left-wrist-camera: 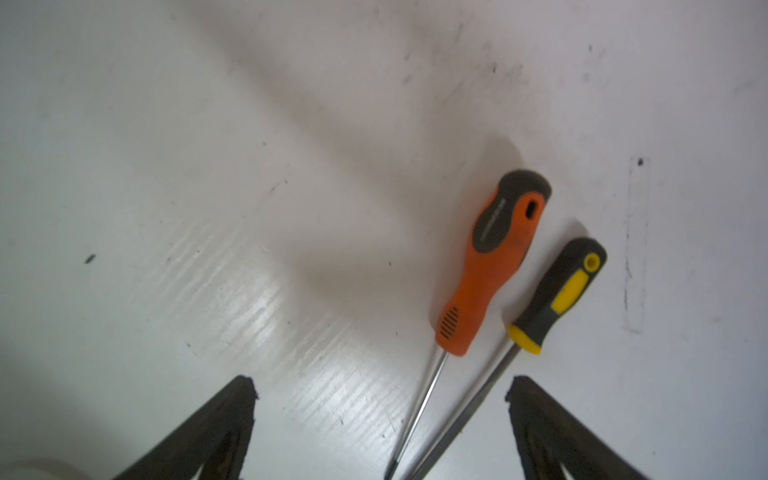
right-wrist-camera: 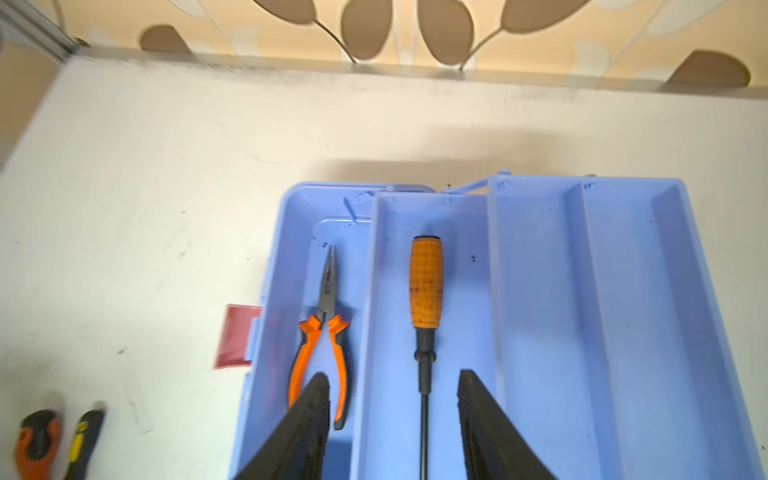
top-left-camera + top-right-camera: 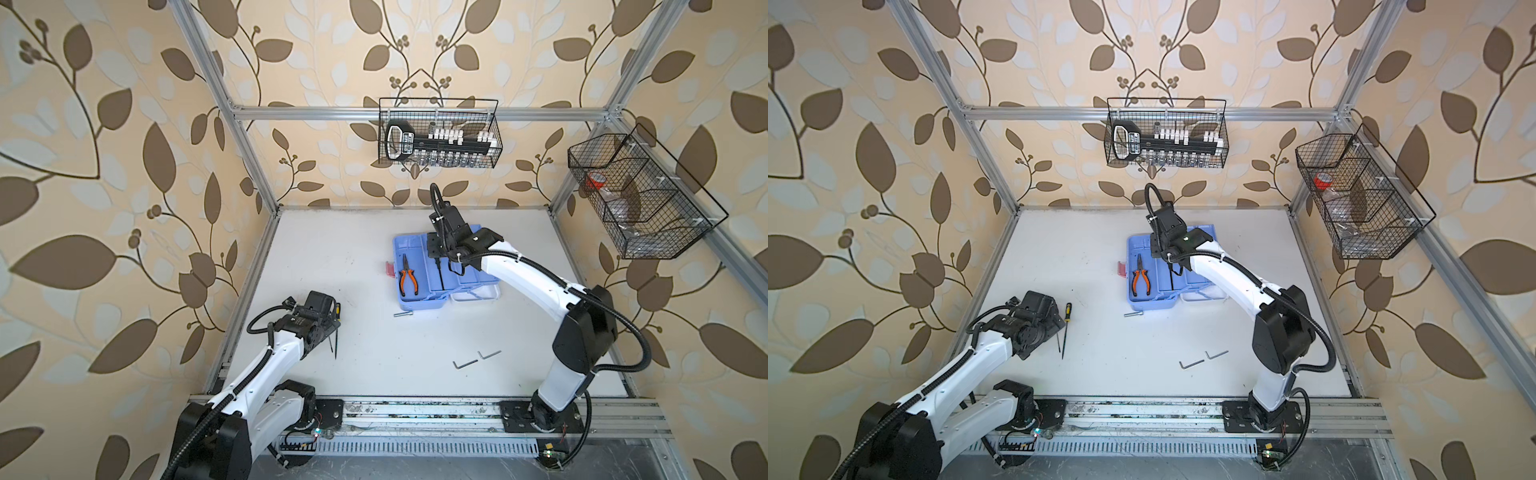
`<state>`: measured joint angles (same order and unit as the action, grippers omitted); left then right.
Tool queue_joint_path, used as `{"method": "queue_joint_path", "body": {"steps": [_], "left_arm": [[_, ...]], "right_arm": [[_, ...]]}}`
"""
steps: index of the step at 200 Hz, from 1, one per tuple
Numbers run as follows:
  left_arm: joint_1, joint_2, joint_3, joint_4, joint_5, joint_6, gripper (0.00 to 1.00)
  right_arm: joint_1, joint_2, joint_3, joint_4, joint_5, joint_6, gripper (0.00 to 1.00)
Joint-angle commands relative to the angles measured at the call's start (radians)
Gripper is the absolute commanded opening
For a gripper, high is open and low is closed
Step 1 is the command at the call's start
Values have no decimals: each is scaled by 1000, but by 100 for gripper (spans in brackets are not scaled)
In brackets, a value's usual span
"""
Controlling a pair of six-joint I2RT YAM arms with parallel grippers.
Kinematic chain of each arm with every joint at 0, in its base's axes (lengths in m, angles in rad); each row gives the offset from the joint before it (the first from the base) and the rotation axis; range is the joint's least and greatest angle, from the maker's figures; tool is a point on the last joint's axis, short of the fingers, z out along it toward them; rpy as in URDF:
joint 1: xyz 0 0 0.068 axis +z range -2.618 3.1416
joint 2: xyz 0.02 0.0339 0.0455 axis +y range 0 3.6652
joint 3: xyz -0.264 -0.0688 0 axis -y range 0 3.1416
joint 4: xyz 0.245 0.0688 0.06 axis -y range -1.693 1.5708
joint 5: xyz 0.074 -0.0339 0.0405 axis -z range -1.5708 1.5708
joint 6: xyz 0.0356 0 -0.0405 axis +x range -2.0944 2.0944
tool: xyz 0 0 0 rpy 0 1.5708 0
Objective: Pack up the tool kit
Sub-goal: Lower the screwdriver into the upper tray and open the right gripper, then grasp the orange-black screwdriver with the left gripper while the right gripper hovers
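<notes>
The screwdriver's handle is below and outward of my open fingers, which are over the screwdriver stems. My left gripper will move outward and down onto the screwdriver's orange handle [image 1: 489, 268].
The tool kit [image 3: 409, 249] [image 3: 1144, 249] [image 2: 615, 291] lies open at the back middle of the table, its blue trays fanned out. Orange-handled pliers [image 3: 407, 280] [image 2: 326, 324] lie in its base. A screwdriver with an orange handle [image 2: 427, 282] lies in the middle tray. My right gripper [image 2: 394, 374] [image 3: 436, 255] hangs open above it, with the shaft between the jaws and untouched. My left gripper [image 1: 381, 380] [image 3: 1054, 322] stands open low over the table at the left. Two screwdrivers lie there, one orange and grey [image 1: 490, 270], one black and yellow [image 1: 557, 295], their shafts between the jaws.
A silver socket piece [image 3: 404, 314] lies just in front of the kit. Two hex keys [image 3: 465, 364] [image 3: 489, 354] lie nearer the front. The kit's red latch [image 3: 390, 268] sticks out to the left. Wire baskets hang on the back wall [image 3: 438, 133] and the right frame [image 3: 640, 199].
</notes>
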<state>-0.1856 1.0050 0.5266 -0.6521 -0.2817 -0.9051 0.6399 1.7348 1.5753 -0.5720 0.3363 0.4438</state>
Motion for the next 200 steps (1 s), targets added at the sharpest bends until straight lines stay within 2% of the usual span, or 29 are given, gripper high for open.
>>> {"method": "queue_joint_path", "body": {"steps": [1,31,68,93,127,148,200], "left_arm": [[69,59,52,-44,-65,27,94],[183,171,39,86,76,64,84],[198,248,44,205,221,100,72],[198,206,34,194,204,75,71],[198,56,6,179,187,44,70],[198,-5,-13,224,203,48,73],[198,122,3,318,240,97,73]], "right_arm": [[47,-38,-52,28,15,-12,51],[85,-70,-140,91,-43,13,51],[106,-95,-223,140,-72,13,51],[97,-99,-254,150,-89,5,51],[90,-108,-299,178,-112,2,50],[85,-110,-320,189,-129,3,51],[83,-129,-373,215,-176,-1,50]]}}
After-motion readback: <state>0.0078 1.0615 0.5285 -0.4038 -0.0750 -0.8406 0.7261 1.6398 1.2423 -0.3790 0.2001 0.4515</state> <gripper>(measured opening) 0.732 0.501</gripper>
